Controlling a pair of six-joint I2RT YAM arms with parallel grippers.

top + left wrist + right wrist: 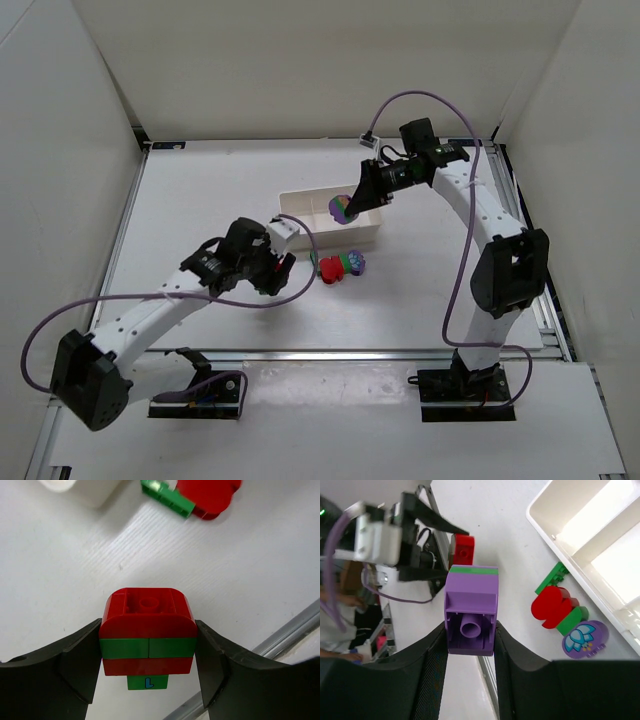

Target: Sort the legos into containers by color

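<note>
To get the brick stack to the table where it has room, my left gripper needs to lower toward the left in the top view first, away from the loose cluster of bricks.
My left gripper is shut on a red and green brick stack and holds it above the table; in the top view this gripper is left of the loose pile. My right gripper is shut on a purple brick with a green layer, held over the white tray; the brick shows in the top view. A loose cluster of red, green and purple bricks lies on the table in front of the tray and also shows in the right wrist view.
The tray's compartments show at the upper right of the right wrist view. A metal rail runs along the table's near edge. White walls enclose the table on three sides.
</note>
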